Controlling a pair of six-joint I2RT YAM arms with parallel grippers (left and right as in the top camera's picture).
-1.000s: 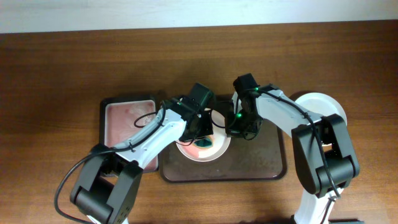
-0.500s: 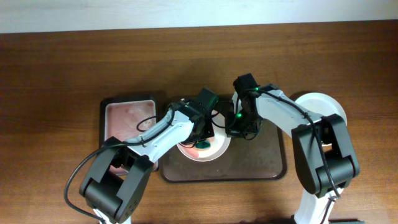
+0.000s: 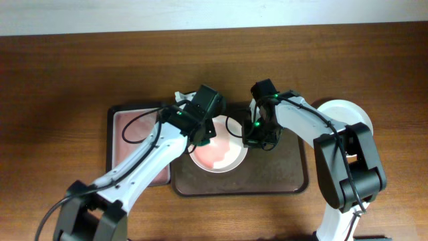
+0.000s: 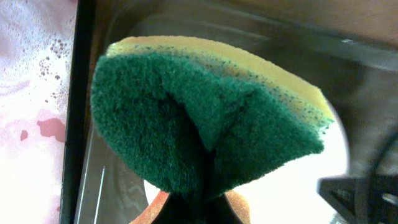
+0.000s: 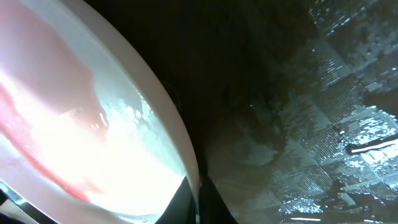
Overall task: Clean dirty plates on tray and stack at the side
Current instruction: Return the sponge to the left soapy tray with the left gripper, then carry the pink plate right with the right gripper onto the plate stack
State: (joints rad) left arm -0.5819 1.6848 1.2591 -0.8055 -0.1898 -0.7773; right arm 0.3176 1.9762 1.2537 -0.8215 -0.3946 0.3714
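Note:
I will next move my left gripper off the plate and down into the basin's tray-side half (image 3: 148, 132), and release the sponge there. The soapy basin stands open beside the tray (image 3: 281, 177).
A white plate (image 3: 217, 154) smeared with pink-red sauce lies on the dark tray (image 3: 281, 177). My left gripper (image 3: 204, 130) is shut on a green and yellow sponge (image 4: 205, 124) and holds it over the plate's left rim, above the tray's left edge. My right gripper (image 3: 249, 137) is shut on the plate's right rim (image 5: 180, 143), one finger on each side of the edge. The plate's smeared inside fills the left of the right wrist view.
A square basin (image 3: 137, 134) of pinkish soapy water stands left of the tray. A clean white plate (image 3: 348, 114) sits on the table at the right, beside the tray. The tray floor (image 5: 323, 124) is wet.
My left gripper has drawn the sponge back from the middle of the plate to its upper left rim, baring the smeared surface. The right arm has not moved.

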